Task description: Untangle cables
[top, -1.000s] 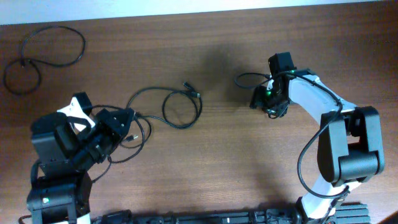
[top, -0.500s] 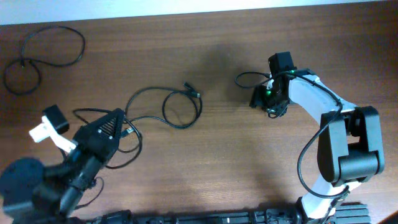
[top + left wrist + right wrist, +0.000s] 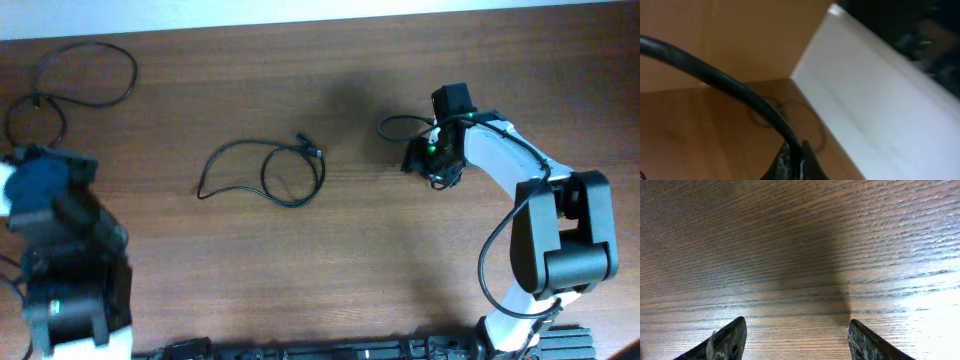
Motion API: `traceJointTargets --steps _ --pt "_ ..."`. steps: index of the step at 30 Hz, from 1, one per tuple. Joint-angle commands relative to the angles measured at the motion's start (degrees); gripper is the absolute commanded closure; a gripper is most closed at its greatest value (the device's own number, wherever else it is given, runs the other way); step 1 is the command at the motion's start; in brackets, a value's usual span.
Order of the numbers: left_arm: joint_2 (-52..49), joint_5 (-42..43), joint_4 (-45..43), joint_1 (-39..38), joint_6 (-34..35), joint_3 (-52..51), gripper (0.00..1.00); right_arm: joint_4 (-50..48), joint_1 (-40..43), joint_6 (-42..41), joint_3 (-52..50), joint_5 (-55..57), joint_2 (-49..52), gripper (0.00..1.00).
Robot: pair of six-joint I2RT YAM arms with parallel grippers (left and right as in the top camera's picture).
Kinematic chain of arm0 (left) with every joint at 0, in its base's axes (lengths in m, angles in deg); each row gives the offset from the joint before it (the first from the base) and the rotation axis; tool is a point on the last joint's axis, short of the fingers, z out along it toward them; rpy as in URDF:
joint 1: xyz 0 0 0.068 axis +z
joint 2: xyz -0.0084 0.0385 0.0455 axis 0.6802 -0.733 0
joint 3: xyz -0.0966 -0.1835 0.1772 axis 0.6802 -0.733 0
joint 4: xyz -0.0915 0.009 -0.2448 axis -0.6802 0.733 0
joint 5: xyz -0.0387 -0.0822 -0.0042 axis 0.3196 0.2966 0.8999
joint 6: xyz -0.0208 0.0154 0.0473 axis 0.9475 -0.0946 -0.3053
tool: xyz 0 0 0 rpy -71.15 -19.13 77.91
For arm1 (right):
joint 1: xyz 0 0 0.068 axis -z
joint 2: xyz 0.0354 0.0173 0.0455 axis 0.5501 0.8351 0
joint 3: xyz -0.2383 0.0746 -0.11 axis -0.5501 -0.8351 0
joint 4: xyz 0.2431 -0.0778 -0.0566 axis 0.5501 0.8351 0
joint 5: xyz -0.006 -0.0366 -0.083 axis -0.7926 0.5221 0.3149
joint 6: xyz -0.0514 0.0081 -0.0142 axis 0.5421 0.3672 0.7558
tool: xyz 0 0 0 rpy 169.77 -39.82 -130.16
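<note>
My left gripper is going down next to the bare wood beside the loops of the corner cable, and it will let go of the black cable there, clear of the middle cable.
One black cable (image 3: 265,170) lies looped at the table's middle, its plug ends (image 3: 308,146) to the right. A second black cable (image 3: 85,78) lies in loops at the far left corner. My left arm (image 3: 60,250) is blurred at the left edge. In the left wrist view my left gripper (image 3: 796,162) is shut on a black cable (image 3: 715,77) that runs up and left out of the jaws. A looped cable (image 3: 790,116) lies beyond it on the table. My right gripper (image 3: 432,165) is open and empty over bare wood (image 3: 797,335).
A white strip (image 3: 880,85) borders the table's far edge. The right arm's own thick black wire (image 3: 390,125) loops beside its wrist. A dark rack (image 3: 350,350) runs along the front edge.
My left arm has swung from the middle cables to the far left with one cable in its jaws. Only one looped cable remains at the middle. The right arm has not moved.
</note>
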Motion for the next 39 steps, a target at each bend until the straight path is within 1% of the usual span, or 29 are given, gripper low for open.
traceJointTargets --steps 1,2,4,5,6,7,8,9,11,12,14,15,16,19,22,23,26,27,28,30,31,32,33,34,35,36,37,38,39 --pt "-7.58 -12.15 -5.64 1.01 -0.81 0.68 1.00 -0.04 -0.24 -0.02 -0.17 0.48 -1.05 0.36" --pt "-11.74 -12.11 -11.47 4.31 -0.83 0.68 1.00 -0.04 -0.24 -0.02 -0.17 0.50 -1.05 0.36" --pt "-15.06 -12.11 -15.28 9.25 -0.83 0.68 1.00 -0.24 -0.24 -0.02 -0.17 0.50 -1.05 0.36" --pt "-17.38 -12.00 -16.63 13.14 -0.81 0.68 1.00 -0.28 -0.24 -0.02 -0.17 0.48 -1.05 0.36" --pt "-21.16 -8.22 -16.87 18.21 0.33 0.68 1.00 -0.28 -0.24 -0.02 -0.17 0.48 -1.05 0.36" --pt "-24.68 -1.40 -16.83 21.24 0.72 0.68 1.00 -0.31 -0.24 -0.46 -0.17 0.50 -1.05 0.36" --pt "-29.29 5.11 -16.92 23.85 2.67 0.68 1.00 -0.46 -0.24 -0.44 -0.17 0.48 -1.05 0.36" --pt "-35.65 10.01 -16.90 26.29 6.71 0.68 1.00 -0.48 -0.24 -0.44 -0.17 0.50 -1.05 0.36" --pt "-44.54 15.85 -16.98 28.70 9.68 0.68 1.00 -0.48 -0.24 -0.44 -0.17 0.50 -1.05 0.36" --pt "-49.40 20.02 -17.40 29.38 9.68 0.68 1.00 -0.57 -0.24 -0.44 -0.17 0.48 -1.05 0.36" --pt "-55.15 26.62 -19.12 29.99 9.70 0.68 0.99 -1.14 -0.24 -0.46 -0.17 0.48 -1.05 0.36" --pt "-55.76 30.01 -20.20 29.99 9.70 0.68 0.54 -1.14 -0.24 -0.46 -0.17 0.48 -1.05 0.36" --pt "-55.76 32.09 -21.29 29.99 9.68 0.68 0.01 -1.20 -0.24 -0.46 -0.17 0.48 -1.05 0.36" --pt "-55.76 43.91 -21.40 29.92 9.68 0.68 0.01 -2.21 -0.24 -0.46 -0.17 0.48 -1.05 0.35" --pt "-55.76 62.05 -21.44 29.05 12.26 0.68 0.01 -2.32 -0.24 -0.46 -0.17 0.48 -1.05 0.35" --pt "-55.76 69.02 -21.40 27.10 12.46 0.68 0.01 -2.49 -0.24 -0.46 -0.17 0.48 -1.05 0.35" --pt "-55.76 68.43 -21.24 18.69 12.44 0.68 0.01 -2.43 -0.24 -0.44 -0.17 0.48 -1.05 0.35" --pt "-55.76 67.30 -21.64 14.71 11.21 0.68 0.01 -2.45 -0.24 -0.46 -0.17 0.48 -1.05 0.35" --pt "-55.76 66.29 -22.29 11.06 8.26 0.70 0.01 -2.45 -0.24 -0.46 -0.17 0.48 -1.05 0.35" --pt "-55.58 66.34 -25.73 2.47 -6.14 1.49 0.01 -2.43 -0.24 -0.44 -0.17 0.48 -1.05 0.35" --pt "-55.58 66.31 -24.13 -1.95 -13.94 4.59 0.01 -2.40 -0.24 -0.44 -0.17 0.48 -1.05 0.35" --pt "-55.58 66.23 -22.16 -3.82 -16.72 6.80 0.01 -2.40 -0.24 -0.44 -0.17 0.48 -1.05 0.35" --pt "-55.56 64.39 -18.93 -5.38 -18.23 9.53 0.01 -2.43 -0.24 -0.44 -0.17 0.48 -1.05 0.35" --pt "-55.56 58.18 -10.64 -7.76 -21.90 15.76 0.01 -2.43 -0.24 -0.44 -0.17 0.48 -1.05 0.34" --pt "-55.56 57.35 -5.99 -8.96 -27.54 19.12 0.01 -2.43 -0.24 -0.44 -0.17 0.48 -1.05 0.34" --pt "-55.56 57.31 -2.05 -9.70 -32.30 21.64 0.01 -2.45 -0.24 -0.44 -0.17 0.48 -1.05 0.31" --pt "-55.54 57.31 2.82 -10.36 -34.99 24.48 0.01 -2.45 -0.24 -0.44 -0.17 0.48 -1.05 0.27" --pt "-55.47 57.31 8.61 -10.60 -34.91 27.56 0.01 -2.43 -0.24 -0.42 -0.17 0.48 -1.05 0.18" --pt "-54.69 56.87 13.46 -10.58 -34.51 29.14 0.01 -2.45 -0.24 -0.42 -0.17 0.50 -1.05 0.01"
